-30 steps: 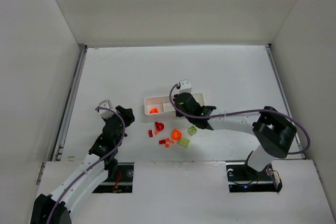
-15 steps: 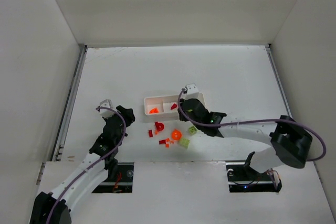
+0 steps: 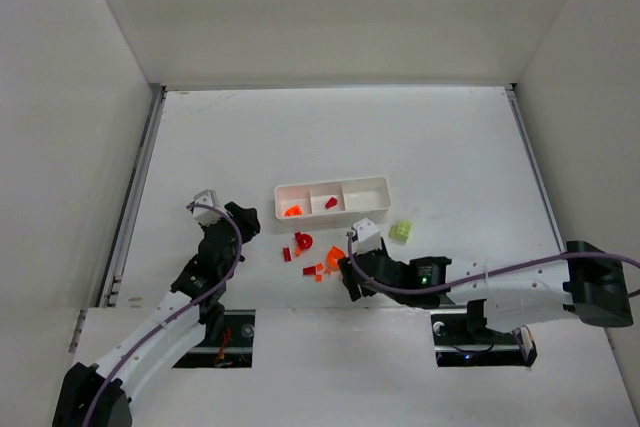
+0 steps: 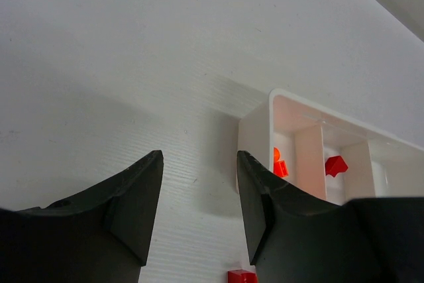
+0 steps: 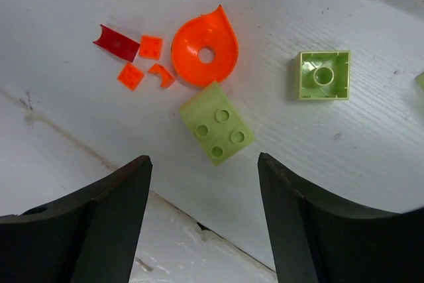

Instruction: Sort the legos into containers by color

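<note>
The right gripper lowers its open fingers around the studded part of the yellow-green brick (image 5: 216, 131) next, clear of the orange round piece, and closes.
The white tray (image 3: 364, 185) holds orange legos (image 3: 292, 211) in its left container and a red lego (image 3: 330, 203) in the middle one; the right one looks bare. My right gripper (image 5: 203, 159) stands open above a yellow-green brick (image 5: 216, 131). Close by lie an upturned green brick (image 5: 323, 75), an orange round piece (image 5: 205, 47), small orange tiles (image 5: 150, 47) and a dark red piece (image 5: 116, 42). Another green lego (image 3: 401, 232) lies on the table before the tray's right end. My left gripper (image 4: 199, 157) is open with nothing in it, just left of the tray (image 4: 255, 130).
Red pieces (image 3: 302, 241) lie in front of the tray, between the two grippers. The table's near edge, a seam (image 5: 79, 144), runs right under the right fingers. White walls enclose the table on three sides.
The right arm has drawn back from the tray's right end to the loose pieces near the front edge, and its jaws have opened. A green lego now lies beside the tray. The left arm barely moved.
</note>
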You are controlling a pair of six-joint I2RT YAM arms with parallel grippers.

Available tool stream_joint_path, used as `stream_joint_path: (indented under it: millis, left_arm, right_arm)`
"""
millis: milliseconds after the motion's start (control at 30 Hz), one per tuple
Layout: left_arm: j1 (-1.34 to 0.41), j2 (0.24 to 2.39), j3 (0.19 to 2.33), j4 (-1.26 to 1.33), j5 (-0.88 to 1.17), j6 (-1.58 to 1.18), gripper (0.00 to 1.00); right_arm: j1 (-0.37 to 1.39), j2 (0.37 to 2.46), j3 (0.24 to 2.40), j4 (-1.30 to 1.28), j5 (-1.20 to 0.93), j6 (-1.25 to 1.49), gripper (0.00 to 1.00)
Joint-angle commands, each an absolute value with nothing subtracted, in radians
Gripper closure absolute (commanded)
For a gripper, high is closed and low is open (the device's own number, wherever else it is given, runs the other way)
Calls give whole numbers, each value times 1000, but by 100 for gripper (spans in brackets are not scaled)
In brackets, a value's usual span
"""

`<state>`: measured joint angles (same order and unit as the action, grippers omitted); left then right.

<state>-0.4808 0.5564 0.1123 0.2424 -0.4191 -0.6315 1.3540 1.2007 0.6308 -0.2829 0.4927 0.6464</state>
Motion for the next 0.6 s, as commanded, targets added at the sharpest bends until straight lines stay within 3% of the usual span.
stream_joint_path:
  millis: [0, 467, 567]
  left_arm:
    - [-490, 551, 127, 270, -414, -629, 55]
    - [-513, 551, 141, 235, -410, -634, 55]
    - [-510, 564, 143, 242, -410, -630, 55]
  right_arm:
    - [1360, 1187, 638, -302, 500, 634, 28]
    - [1292, 1339, 721, -249, 454, 453, 25]
    - [1274, 1368, 733, -224, 430, 443, 31]
